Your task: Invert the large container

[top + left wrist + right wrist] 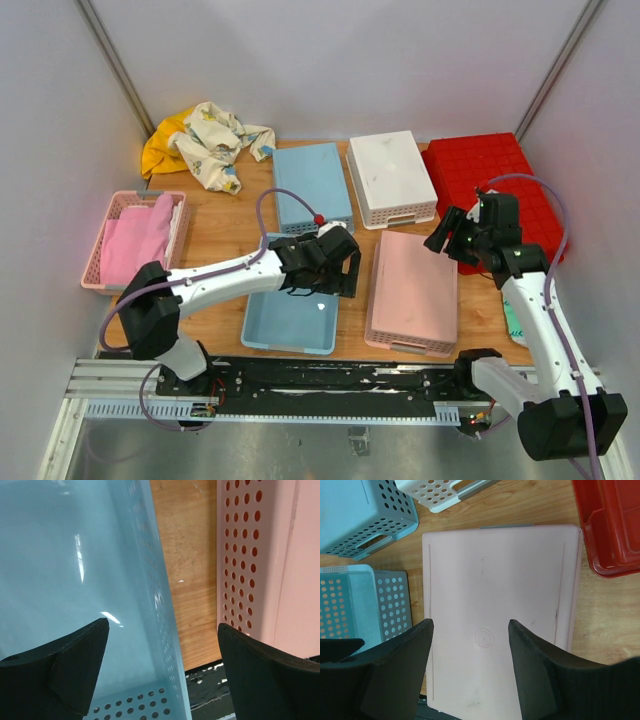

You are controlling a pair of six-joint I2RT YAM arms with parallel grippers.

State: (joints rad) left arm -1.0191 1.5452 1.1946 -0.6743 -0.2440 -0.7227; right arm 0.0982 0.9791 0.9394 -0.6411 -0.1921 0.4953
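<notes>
The open fingers of my left gripper are already on both sides of the light blue basket's rim, so next it will go down over the light blue basket's side (338,300) (166,625) beside the overturned pink basket and close.
The large red container (495,175) lies at the back right of the table, and its upward face shows a grid of ribs. Its corner also shows at the top right of the right wrist view (610,525). My right gripper (445,238) is open and empty, just left of the red container's near left corner and above an overturned pink basket (495,605). Its fingers (470,622) hold nothing. My left gripper (335,265) is open, and its jaws (162,625) straddle the right wall of an upright light blue basket (75,580) without closing on it.
An overturned white basket (392,178) and an overturned blue basket (312,185) sit at the back. A pink basket with pink cloth (135,240) is at the left. A yellow and patterned cloth (205,140) lies at the back left. Grey walls enclose the table.
</notes>
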